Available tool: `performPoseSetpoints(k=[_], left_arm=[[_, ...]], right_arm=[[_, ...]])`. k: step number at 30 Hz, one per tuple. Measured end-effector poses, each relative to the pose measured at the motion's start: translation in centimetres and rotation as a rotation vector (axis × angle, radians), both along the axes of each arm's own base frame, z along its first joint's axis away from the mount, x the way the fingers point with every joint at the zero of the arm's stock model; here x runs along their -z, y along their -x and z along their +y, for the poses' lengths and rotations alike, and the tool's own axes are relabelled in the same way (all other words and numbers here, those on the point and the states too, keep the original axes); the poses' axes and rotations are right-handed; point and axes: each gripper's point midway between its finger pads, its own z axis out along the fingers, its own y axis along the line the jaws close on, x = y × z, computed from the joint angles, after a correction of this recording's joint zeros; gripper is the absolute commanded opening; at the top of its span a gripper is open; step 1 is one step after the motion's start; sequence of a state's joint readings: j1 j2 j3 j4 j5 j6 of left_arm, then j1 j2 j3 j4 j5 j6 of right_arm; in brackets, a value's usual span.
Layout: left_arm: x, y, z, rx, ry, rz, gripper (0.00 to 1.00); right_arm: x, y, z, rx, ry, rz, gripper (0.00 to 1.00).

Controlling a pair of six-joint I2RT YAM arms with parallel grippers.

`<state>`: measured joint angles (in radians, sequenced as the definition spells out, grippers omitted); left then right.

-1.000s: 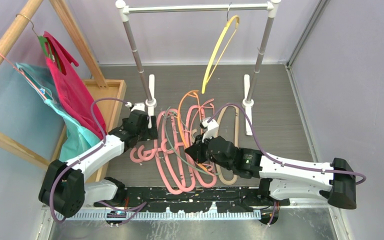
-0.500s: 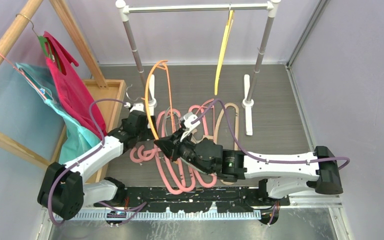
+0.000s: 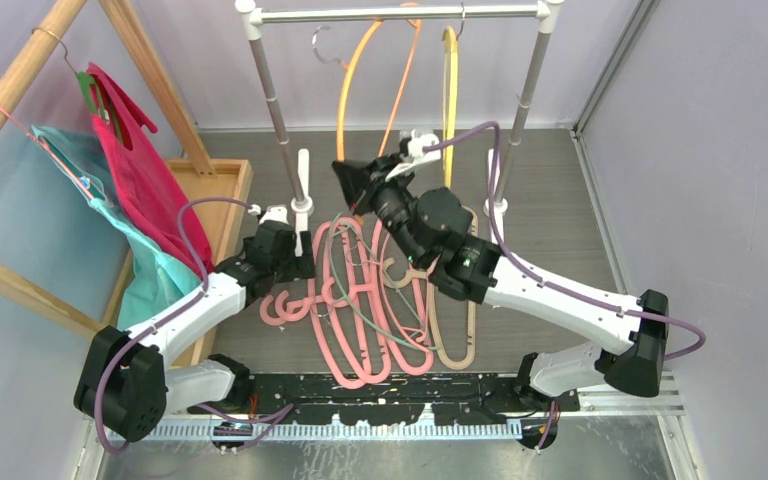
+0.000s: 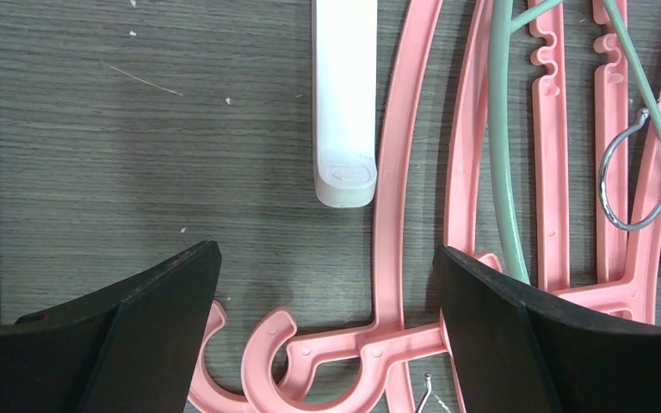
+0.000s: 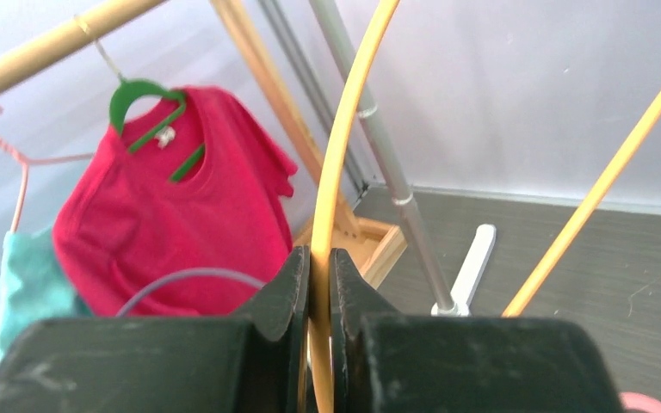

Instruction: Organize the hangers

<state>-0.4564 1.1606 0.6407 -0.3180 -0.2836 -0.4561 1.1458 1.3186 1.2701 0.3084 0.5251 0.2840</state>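
Observation:
The orange hanger's hook goes outward over the bar (image 3: 390, 15) next in my right gripper, then toward the yellow hanger, because the orange hanger's hook is still off the bar.
My right gripper (image 3: 348, 175) is raised and shut on a thin orange hanger (image 3: 360, 70), its jaws pinched on the wire (image 5: 340, 146). The orange hanger reaches up to the silver rail (image 3: 390, 15), with its metal hook (image 3: 322, 45) just below the rail and off it. A yellow hanger (image 3: 450, 90) hangs on the rail. On the floor lie the other hangers: thick pink ones (image 3: 345, 340), a beige one (image 3: 457, 350) and a grey-green one (image 3: 360, 305). My left gripper (image 4: 327, 258) is open low over the pink hooks (image 4: 267, 361).
The rail stands on two posts with white feet (image 4: 344, 95). At left a wooden rack (image 3: 20, 75) carries a red shirt (image 5: 172, 224) on a green hanger and teal cloth (image 3: 150, 260). A wooden tray (image 3: 215, 190) sits beneath it. Walls close in the right side.
My right arm has lifted the orange hanger from the floor pile up to the rail. The yellow hanger has swung to hang straight. The left arm has stayed put.

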Motion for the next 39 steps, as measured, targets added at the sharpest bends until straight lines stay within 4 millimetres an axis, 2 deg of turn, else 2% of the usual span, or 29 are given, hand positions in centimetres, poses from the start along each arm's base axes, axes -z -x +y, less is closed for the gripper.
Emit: performPoseSetpoints(k=[2, 5, 10, 16, 27, 34, 37, 39], left_arm=[[0.0, 0.0, 0.0, 0.000, 0.000, 0.000, 0.98], [0.0, 0.0, 0.0, 0.000, -0.001, 0.000, 0.98], [0.0, 0.0, 0.0, 0.000, -0.001, 0.000, 0.98], [0.0, 0.0, 0.0, 0.001, -0.002, 0.000, 0.98], [0.0, 0.0, 0.0, 0.002, -0.003, 0.000, 0.98], [0.0, 0.0, 0.0, 0.002, -0.003, -0.002, 0.98], [-0.2, 0.0, 0.0, 0.002, -0.001, -0.005, 0.98], [-0.2, 0.0, 0.0, 0.002, 0.000, -0.007, 0.98]], right_arm=[[-1.0, -1.7, -0.8, 0.028, -0.023, -0.004, 0.01], [-1.4, -2.5, -0.2, 0.007, -0.026, 0.003, 0.01], [-0.4, -3.7, 1.4, -0.043, -0.007, 0.026, 0.01], [0.5, -4.8, 1.6, -0.080, -0.008, 0.048, 0.01], [-0.7, -7.6, -0.7, -0.047, -0.094, 0.048, 0.01], [-0.3, -9.4, -2.0, 0.007, -0.132, 0.081, 0.01], [0.4, -10.1, -2.5, 0.023, -0.143, 0.102, 0.11], [1.3, -10.5, -2.9, 0.037, -0.145, 0.122, 0.22]])
